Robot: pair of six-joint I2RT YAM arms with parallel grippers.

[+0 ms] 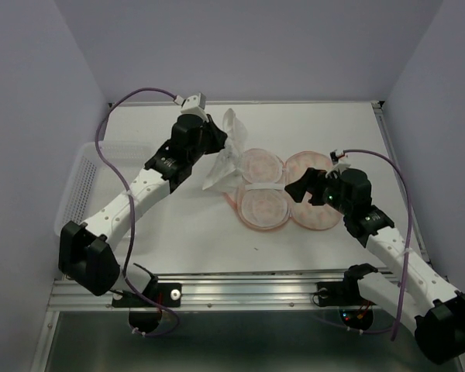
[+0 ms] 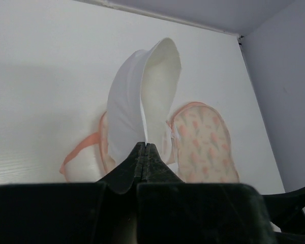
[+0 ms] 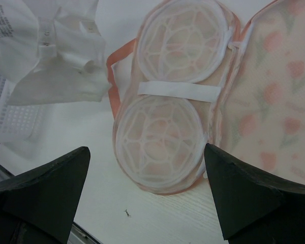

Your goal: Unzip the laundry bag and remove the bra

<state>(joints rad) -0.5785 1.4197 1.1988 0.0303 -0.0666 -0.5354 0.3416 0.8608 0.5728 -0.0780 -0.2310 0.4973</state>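
The mesh basket is below my left gripper, to its left in the top view. Next, my left gripper needs to swing down into it to let go of the bra (image 1: 226, 159).
The peach-pink laundry bag (image 1: 319, 213) lies open and flat in the middle of the table. Its left half holds two white plastic dome frames (image 3: 168, 137) with a white strap across; its right half (image 3: 274, 101) shows the orange-print lining. My left gripper (image 1: 217, 141) is shut on the white bra (image 1: 226, 159) and holds it up, left of the bag. In the left wrist view the bra (image 2: 137, 96) rises from the shut gripper (image 2: 145, 147), with the bag (image 2: 201, 142) behind it. My right gripper (image 1: 301, 186) is open and empty over the bag (image 3: 147, 170).
A clear mesh basket (image 1: 81, 182) stands at the table's left edge; its corner shows in the right wrist view (image 3: 10, 119). The bag's pink loop (image 2: 79, 150) lies on the table. Walls close the back and both sides.
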